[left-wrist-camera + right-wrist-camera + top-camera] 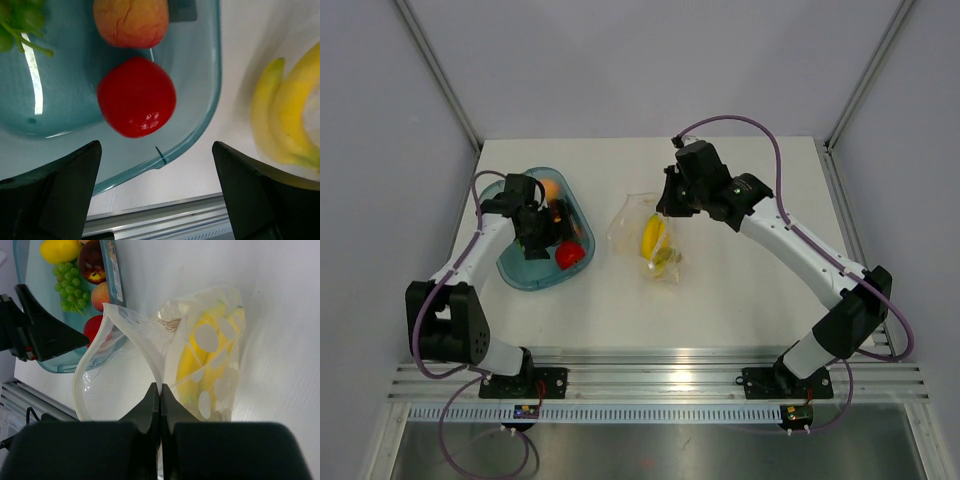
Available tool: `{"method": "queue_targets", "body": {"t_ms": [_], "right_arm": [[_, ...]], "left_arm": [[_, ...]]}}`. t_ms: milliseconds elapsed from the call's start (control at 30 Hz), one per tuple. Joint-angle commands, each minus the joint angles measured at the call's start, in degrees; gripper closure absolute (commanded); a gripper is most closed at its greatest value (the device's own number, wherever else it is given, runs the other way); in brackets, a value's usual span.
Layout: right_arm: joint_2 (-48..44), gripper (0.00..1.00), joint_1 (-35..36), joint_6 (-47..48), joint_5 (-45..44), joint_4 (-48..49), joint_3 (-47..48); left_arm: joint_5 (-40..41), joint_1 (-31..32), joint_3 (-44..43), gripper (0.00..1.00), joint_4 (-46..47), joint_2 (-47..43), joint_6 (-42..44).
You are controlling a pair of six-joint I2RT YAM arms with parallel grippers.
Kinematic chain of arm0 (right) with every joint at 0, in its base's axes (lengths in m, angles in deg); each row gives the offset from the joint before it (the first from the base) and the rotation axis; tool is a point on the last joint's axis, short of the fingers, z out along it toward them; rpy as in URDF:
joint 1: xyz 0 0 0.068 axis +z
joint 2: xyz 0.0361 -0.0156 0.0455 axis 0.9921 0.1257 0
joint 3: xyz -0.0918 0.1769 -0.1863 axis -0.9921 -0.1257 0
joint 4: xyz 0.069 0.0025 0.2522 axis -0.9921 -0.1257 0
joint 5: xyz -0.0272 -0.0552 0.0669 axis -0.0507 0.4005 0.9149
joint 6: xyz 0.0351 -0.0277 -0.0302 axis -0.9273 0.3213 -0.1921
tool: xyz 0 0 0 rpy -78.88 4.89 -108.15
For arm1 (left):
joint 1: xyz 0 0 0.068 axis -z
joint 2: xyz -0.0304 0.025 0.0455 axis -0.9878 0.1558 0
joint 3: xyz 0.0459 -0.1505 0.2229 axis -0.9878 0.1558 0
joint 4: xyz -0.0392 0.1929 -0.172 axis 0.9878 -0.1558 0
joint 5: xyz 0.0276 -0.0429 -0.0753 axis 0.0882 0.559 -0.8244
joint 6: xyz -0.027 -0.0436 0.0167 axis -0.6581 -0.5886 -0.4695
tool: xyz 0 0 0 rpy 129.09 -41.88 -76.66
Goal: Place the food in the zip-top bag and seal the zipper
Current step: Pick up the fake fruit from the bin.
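Observation:
My left gripper comes down next, open, astride the red tomato (136, 97) and closes on its sides. The tomato lies uncovered between the peach (131, 20) and the tray's near rim.
The clear zip-top bag (645, 240) lies mid-table with a yellow banana bunch (653, 235) inside. My right gripper (160, 389) is shut on one lip of the bag's mouth. The mouth gapes open, its zipper strip (76, 390) curving apart. My left gripper (156, 185) hangs open over the teal tray (520, 272), nothing between its fingers (55, 190). Just ahead of them lies the red tomato (136, 96). Beyond it sit the peach (131, 20) and green grapes (15, 20). The lemon (60, 250) and plum (92, 265) rest at the tray's far end.
The tray's rim (210, 100) stands between the tomato and the bag. An aluminium rail (660, 380) runs along the near table edge. Grey walls with metal posts close in the back and sides.

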Motion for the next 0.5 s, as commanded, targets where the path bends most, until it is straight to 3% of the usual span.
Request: {"method": "queue_targets", "body": {"t_ms": [0,167,467], "right_arm": [[0.55,1.0,0.06,-0.36,1.37,1.89,1.07],[1.17,1.0,0.59,-0.19,1.54,1.8,1.24],[1.78,1.0,0.86,0.08,1.45,1.54,1.5]], "left_arm": [[-2.17,-0.14,2.89,0.04,6.42,2.76,-1.35],[0.28,-0.14,5.61,0.04,11.93,6.62,-3.02],[3.1,-0.05,5.18,0.19,12.94,9.97,-4.08]]}}
